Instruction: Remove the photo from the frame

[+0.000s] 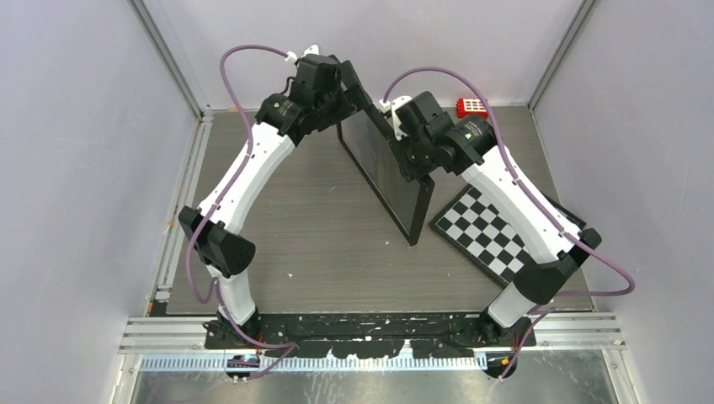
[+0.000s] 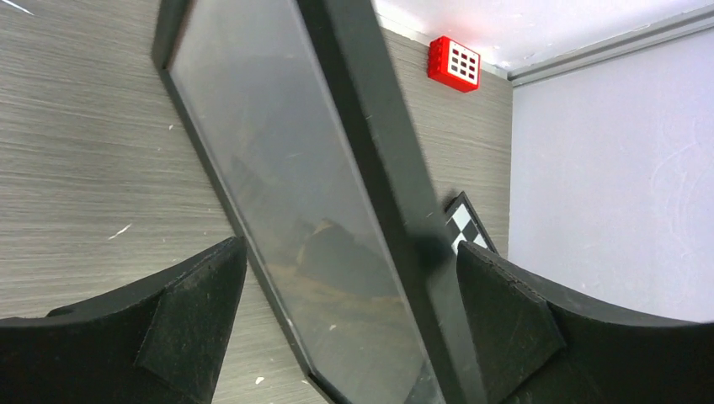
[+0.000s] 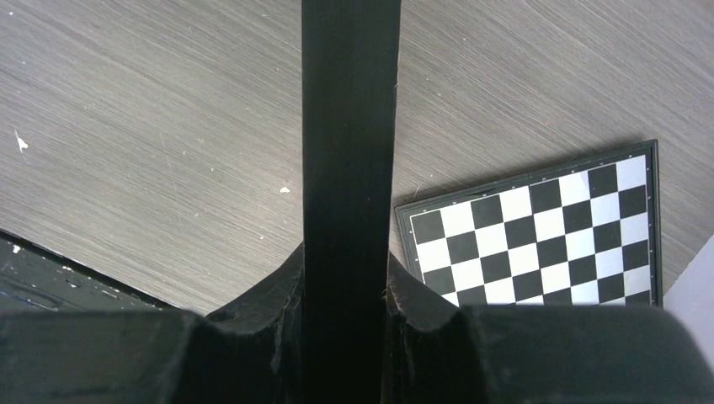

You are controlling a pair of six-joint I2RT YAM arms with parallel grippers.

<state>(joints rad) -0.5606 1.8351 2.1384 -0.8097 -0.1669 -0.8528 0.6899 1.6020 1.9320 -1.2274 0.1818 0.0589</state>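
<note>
My left gripper needs to go down onto the frame's upper edge [image 1: 378, 121] [image 2: 431, 273] next and get the bar midway between its fingers to close, because the bar is nearer one finger.
The black frame [image 1: 383, 172] stands on its long edge on the table, tilted, with its glass face toward the left arm. My right gripper [image 1: 402, 143] is shut on its upper edge; in the right wrist view the fingers [image 3: 278, 286] press both sides of the black bar [image 3: 349, 126]. My left gripper [image 1: 352, 91] is open at the frame's far top corner. In the left wrist view its fingers [image 2: 202, 303] stand wide apart on either side of the frame [image 2: 379, 143], touching nothing. The photo [image 2: 337, 278] shows only dimly behind the dark glass.
A black-and-white checkerboard [image 1: 492, 231] lies flat to the right of the frame, under the right arm; it also shows in the right wrist view [image 3: 539, 227]. A red block [image 1: 472, 107] with white squares sits at the back wall. Walls close in the left, right and back.
</note>
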